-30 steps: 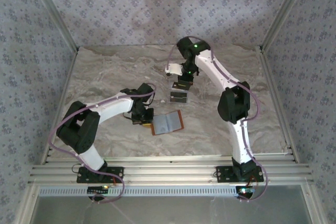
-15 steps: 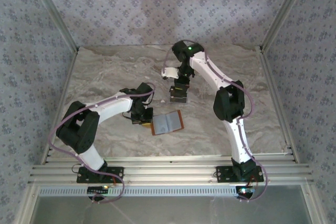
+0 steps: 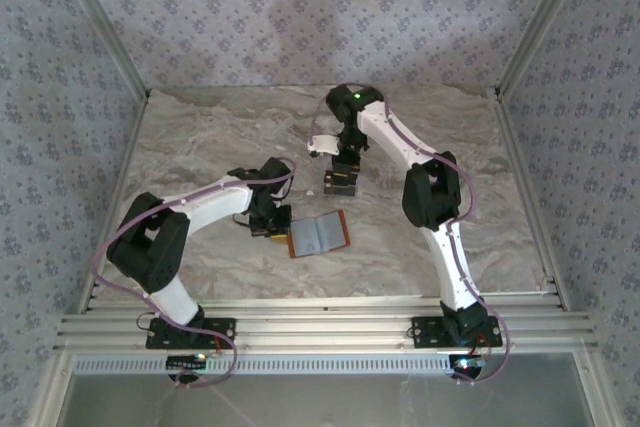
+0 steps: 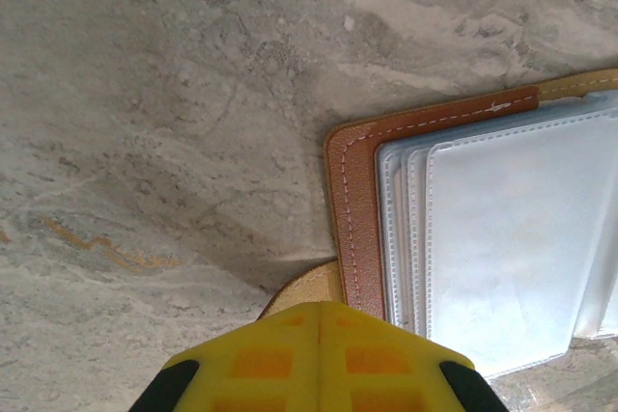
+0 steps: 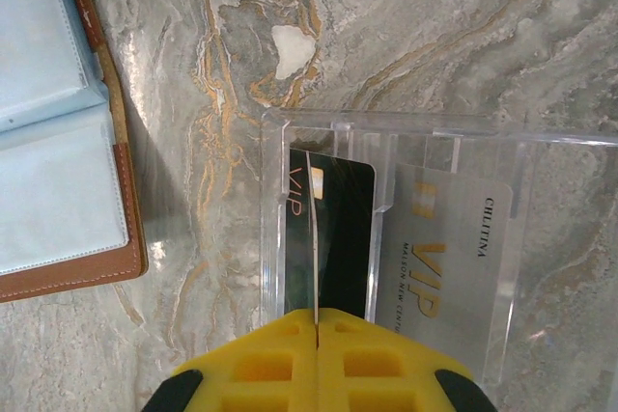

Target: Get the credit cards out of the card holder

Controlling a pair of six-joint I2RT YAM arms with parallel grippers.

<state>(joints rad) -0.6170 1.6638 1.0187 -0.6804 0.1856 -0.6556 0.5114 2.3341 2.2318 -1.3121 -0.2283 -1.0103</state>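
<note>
The slot holding the black VIP card (image 3: 340, 189) (image 5: 348, 229) is below the robot's right gripper, so next the right gripper will lower the thin credit card, lined up with the slot, and let go of it.
The card holder (image 3: 320, 234), a brown wallet with pale blue-grey sleeves, lies open on the marble table. My left gripper (image 4: 320, 308) is shut on the tan side tab at the card holder's (image 4: 502, 229) left rim. My right gripper (image 5: 316, 314) is shut on a thin credit card (image 5: 314, 238), seen edge-on, held upright over the left slot of a clear plastic rack (image 5: 386, 127). A black VIP card (image 5: 348, 229) and a silver VIP card (image 5: 454, 258) rest in that rack. In the top view the right gripper (image 3: 342, 172) hangs right above the rack (image 3: 340, 187).
The wallet's right half (image 5: 58, 190) lies a short way in front of the rack. Patterned walls and metal rails (image 3: 320, 327) enclose the marble table (image 3: 200, 137). Both arms reach toward the table's middle.
My right gripper has moved left and down with its card until it is over the clear rack. The left gripper and the wallet have stayed put.
</note>
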